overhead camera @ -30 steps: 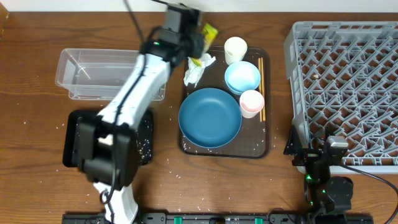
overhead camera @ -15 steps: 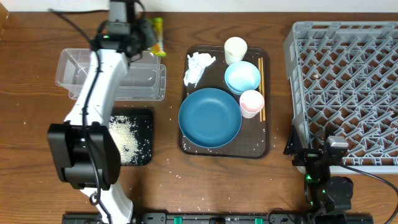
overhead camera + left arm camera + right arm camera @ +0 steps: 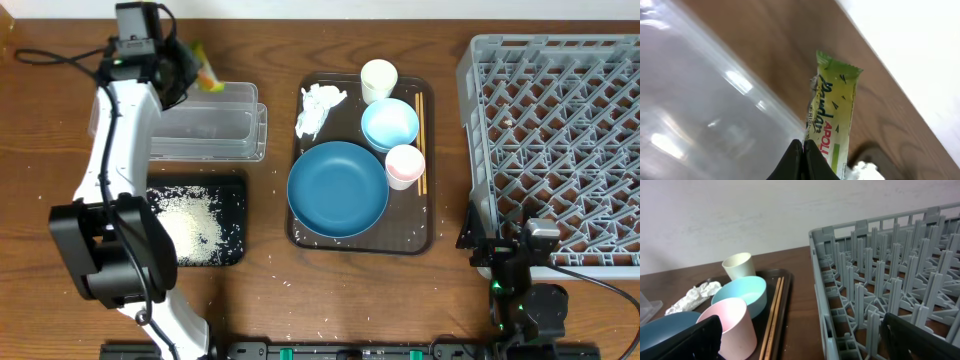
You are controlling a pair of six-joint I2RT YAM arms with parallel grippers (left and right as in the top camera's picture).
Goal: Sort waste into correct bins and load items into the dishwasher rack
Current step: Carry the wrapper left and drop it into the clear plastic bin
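Observation:
The left gripper moves back next, toward the left in the overhead view, over the clear tub's inside (image 3: 190, 122) (image 3: 702, 112), since the wrapper sticks out past the tub's far edge.
My left gripper (image 3: 188, 72) is shut on the green-yellow snack wrapper (image 3: 208, 74), held above the back edge of the clear tub (image 3: 205, 128). In the left wrist view the closed gripper (image 3: 802, 146) pinches the wrapper (image 3: 834, 112) at its lower end, over the tub (image 3: 695, 105). Rice (image 3: 190, 222) lies in the black tray (image 3: 236, 190). Tissue (image 3: 318, 108), dark-blue dish (image 3: 338, 188), light-blue bowl (image 3: 390, 124), pink cup (image 3: 404, 165), white cup (image 3: 378, 78) and chopsticks (image 3: 421, 140) sit on the brown tray. My right gripper (image 3: 805, 340) stands open and empty beside the rack (image 3: 560, 140).
The brown serving tray (image 3: 300, 232) lies mid-table. Loose rice grains are scattered on the wood around the black tray. The right arm's base (image 3: 520, 275) stands at the rack's front left corner. A pale wall runs behind the table.
The left arm has swung left with the wrapper, from the brown tray's back corner to above the clear tub's back edge. The black tray with rice is now uncovered. The right arm is still.

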